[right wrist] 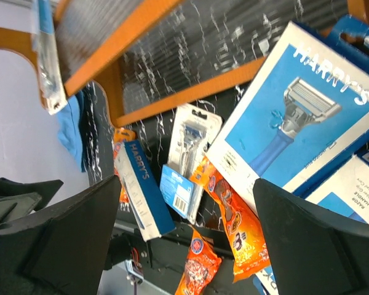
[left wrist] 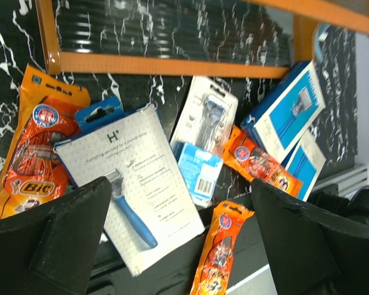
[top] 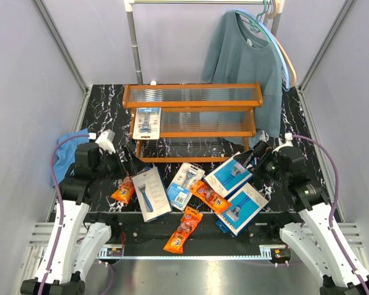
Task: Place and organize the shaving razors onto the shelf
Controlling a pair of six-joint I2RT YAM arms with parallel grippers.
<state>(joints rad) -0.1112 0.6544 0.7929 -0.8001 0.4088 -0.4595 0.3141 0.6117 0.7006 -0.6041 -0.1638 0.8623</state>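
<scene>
My left gripper moves across the grey box [top: 150, 193] and down onto the blister card's slim raised handle next. The handle lies on the table below it, to the right in the top view.
The orange-brown shelf [top: 194, 120] stands at the back; one grey-blue blister card [top: 147, 121] lies on its middle tier. In front of it on the table lie a grey razor box [top: 150, 193], a blister card [top: 186, 183], two blue boxes [top: 229, 176] [top: 242, 209] and three orange bags [top: 124, 190] [top: 210, 196] [top: 183, 230]. My left gripper [top: 120, 165] is open and empty, hovering left of the grey box [left wrist: 132, 184]. My right gripper [top: 252, 157] is open and empty, above the upper blue box [right wrist: 295, 117].
A blue cloth [top: 64, 153] lies at the table's left edge beside my left arm. A metal clothes rail [top: 135, 37] with a teal sweater [top: 246, 61] stands behind the shelf. The lowest orange bag lies near the table's front edge.
</scene>
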